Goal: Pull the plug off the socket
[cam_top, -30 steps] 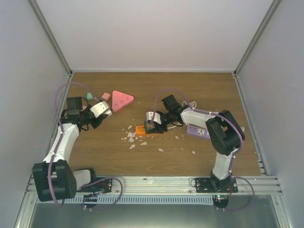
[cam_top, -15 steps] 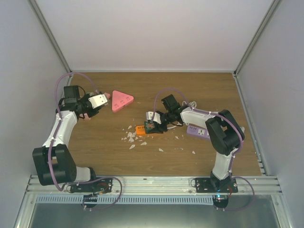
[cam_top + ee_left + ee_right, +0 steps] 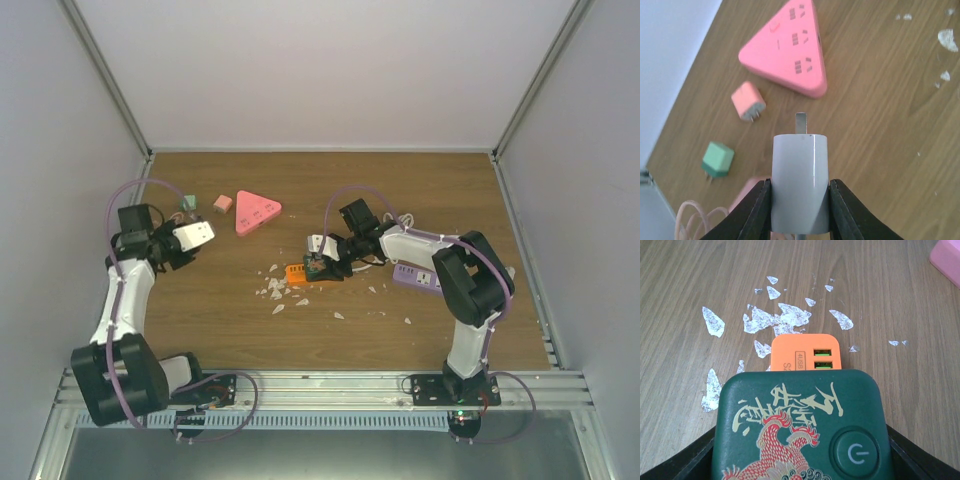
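I will move my left gripper down and back, and let go of the white plug (image 3: pixel 800 180) on the bare, clear tabletop that is below it and closer to my base.
The orange socket (image 3: pixel 295 272) lies mid-table; in the right wrist view its end (image 3: pixel 805 352) with two USB ports shows. A dark green block (image 3: pixel 799 425) with a dragon print and a power button covers its near part. My right gripper (image 3: pixel 320 263) is shut on this green block (image 3: pixel 318 266), one finger against each side. My left gripper (image 3: pixel 188 238) is at the far left, away from the socket. It is shut on a white plug (image 3: pixel 800 180), prong pointing outward, held above the table.
A pink triangular power strip (image 3: pixel 257 211), a small pink plug (image 3: pixel 222 203) and a small green plug (image 3: pixel 188 202) lie at the back left. A purple strip (image 3: pixel 417 276) lies under my right arm. White flakes (image 3: pixel 280 290) are scattered near the socket.
My left arm has moved slightly left toward the left wall with the white plug in its grip. The right arm, green block and socket have not moved.
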Robot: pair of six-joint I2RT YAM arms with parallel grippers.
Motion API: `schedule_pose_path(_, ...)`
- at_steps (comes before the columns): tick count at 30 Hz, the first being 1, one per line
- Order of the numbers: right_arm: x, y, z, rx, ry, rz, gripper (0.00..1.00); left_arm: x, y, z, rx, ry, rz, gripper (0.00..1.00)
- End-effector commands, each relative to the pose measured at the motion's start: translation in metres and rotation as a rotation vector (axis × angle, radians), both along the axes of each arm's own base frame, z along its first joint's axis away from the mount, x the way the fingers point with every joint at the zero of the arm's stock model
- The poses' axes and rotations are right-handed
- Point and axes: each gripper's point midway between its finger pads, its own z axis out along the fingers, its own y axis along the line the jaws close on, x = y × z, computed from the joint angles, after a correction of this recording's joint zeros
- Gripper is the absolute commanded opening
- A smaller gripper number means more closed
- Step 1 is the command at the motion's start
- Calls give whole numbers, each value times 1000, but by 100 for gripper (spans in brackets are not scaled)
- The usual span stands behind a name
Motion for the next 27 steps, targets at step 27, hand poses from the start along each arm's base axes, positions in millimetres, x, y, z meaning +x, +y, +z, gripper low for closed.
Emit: schedule_pose_path(27, -4, -30, -53, -202, 87, -72, 13, -42, 37, -103, -221, 203, 265, 26)
